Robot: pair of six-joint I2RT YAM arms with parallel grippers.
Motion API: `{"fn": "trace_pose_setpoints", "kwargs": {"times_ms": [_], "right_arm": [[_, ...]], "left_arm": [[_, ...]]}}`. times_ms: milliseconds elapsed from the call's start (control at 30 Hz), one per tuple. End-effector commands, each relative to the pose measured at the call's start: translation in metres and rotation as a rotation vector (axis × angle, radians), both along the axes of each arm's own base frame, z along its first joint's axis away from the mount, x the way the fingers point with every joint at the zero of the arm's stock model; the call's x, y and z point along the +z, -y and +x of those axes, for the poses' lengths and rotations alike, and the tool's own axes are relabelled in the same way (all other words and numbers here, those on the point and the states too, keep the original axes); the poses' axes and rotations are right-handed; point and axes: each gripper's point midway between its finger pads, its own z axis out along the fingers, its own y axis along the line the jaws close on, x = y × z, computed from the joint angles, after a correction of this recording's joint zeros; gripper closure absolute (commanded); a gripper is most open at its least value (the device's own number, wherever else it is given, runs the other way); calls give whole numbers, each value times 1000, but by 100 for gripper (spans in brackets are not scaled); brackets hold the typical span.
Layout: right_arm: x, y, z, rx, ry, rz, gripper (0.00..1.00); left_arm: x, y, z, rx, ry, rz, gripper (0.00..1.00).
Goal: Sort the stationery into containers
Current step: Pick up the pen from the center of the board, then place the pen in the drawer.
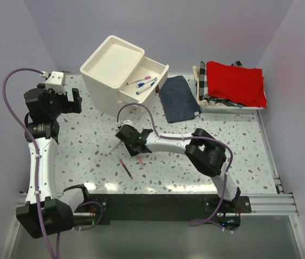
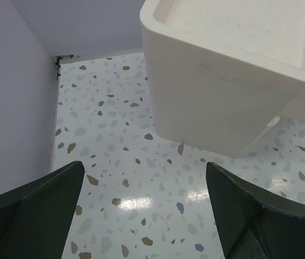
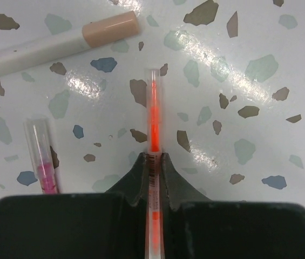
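The pulled-out top drawer [image 1: 143,82] already holds several pens. My right gripper should next go up, carry the thin red pen outward over that drawer and release it there.
My right gripper [image 3: 153,157] is shut on a thin red pen [image 3: 154,116] that points away over the speckled table. In the top view this gripper [image 1: 126,141] is low at the table's middle, in front of the cream drawer unit [image 1: 109,65]. A white pen with a tan cap [image 3: 60,46] lies to the upper left and a pink pen [image 3: 43,162] to the left; the pink pen also shows in the top view [image 1: 126,168]. The unit's top drawer [image 1: 160,71] is pulled out and holds several pens [image 1: 144,82]. My left gripper [image 2: 144,199] is open and empty, left of the unit [image 2: 222,97].
A dark blue folded cloth [image 1: 178,97] lies right of the open drawer. A checkered basket [image 1: 202,86] with red cloth [image 1: 234,82] stands at the back right. The grey wall [image 2: 12,108] is close on the left gripper's left.
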Motion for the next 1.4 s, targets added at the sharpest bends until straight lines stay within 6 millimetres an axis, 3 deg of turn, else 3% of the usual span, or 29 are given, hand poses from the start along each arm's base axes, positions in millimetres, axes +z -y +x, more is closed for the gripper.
{"fn": "trace_pose_setpoints", "kwargs": {"times_ms": [0,67,133,200,233,333,467,500,567,667,700,1000,1100,1167,1367], "right_arm": [[26,3,-3,70,-10,32,100],[66,-2,2,157,41,74,100],[125,-9,-1,301,111,132,100],[158,-11,-14,482,141,140,100],[194,-20,-29,617,165,223,100],[257,-18,-49,869,328,290,100],[312,-1,-57,1147,654,234,100],[316,5,-52,1259,782,128,100],[331,20,-42,1307,938,-8,100],[334,31,-16,1425,1159,-267,100],[336,39,3,1453,1220,-363,100],[350,61,114,1487,1320,-683,100],[353,67,140,1489,1308,-727,100],[341,68,159,1489,1294,-744,100],[324,57,188,1499,1313,-762,100]], "left_arm": [[13,-2,2,5,39,32,0],[18,-3,3,7,54,34,0],[22,-3,4,6,64,35,0],[28,-3,5,10,80,32,0],[29,-4,7,10,83,31,0],[36,-8,10,21,103,24,0],[44,-14,12,37,127,17,0],[46,-14,12,37,130,16,0],[46,-13,13,33,131,0,0],[47,-10,14,21,136,-15,0],[47,-10,14,19,137,-20,0],[51,-5,12,3,144,-39,0],[52,-1,11,-14,147,-60,0],[52,1,11,-20,146,-69,0],[45,3,8,-20,128,-78,0]]}}
